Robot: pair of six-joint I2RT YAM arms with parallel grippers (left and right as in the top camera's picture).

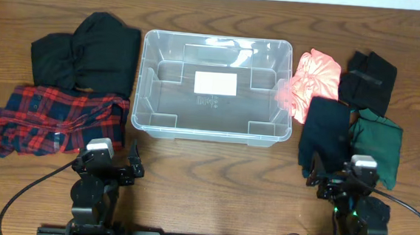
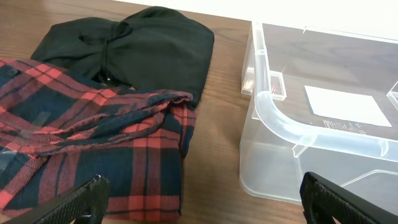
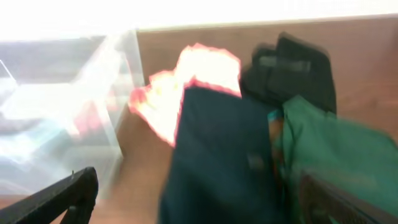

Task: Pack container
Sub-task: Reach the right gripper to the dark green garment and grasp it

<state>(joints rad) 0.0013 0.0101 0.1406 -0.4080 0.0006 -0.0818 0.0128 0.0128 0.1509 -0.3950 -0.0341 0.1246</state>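
I should next lift my right gripper, swing it outward past the green garment's edge (image 1: 397, 154), away from the navy garment, turn, and lower onto that edge, beside bare table.
The clear plastic container (image 1: 212, 88) stands at the table's middle, empty, with a white label on its base. It also shows in the left wrist view (image 2: 323, 124) and, blurred, in the right wrist view (image 3: 56, 112). Left of it lie a black garment (image 1: 89, 50) and a red plaid shirt (image 1: 54, 121). Right of it lie a pink garment (image 1: 313, 80), a dark navy garment (image 1: 326, 133), a green garment (image 1: 377, 148) and a black garment (image 1: 367, 80). My left gripper (image 1: 129, 164) is open and empty near the front edge. My right gripper (image 1: 323, 177) is open and empty over the navy garment's near edge.
Black cables run from both grippers' wrists outward to the sides. The wooden table shows between the container and the arms.
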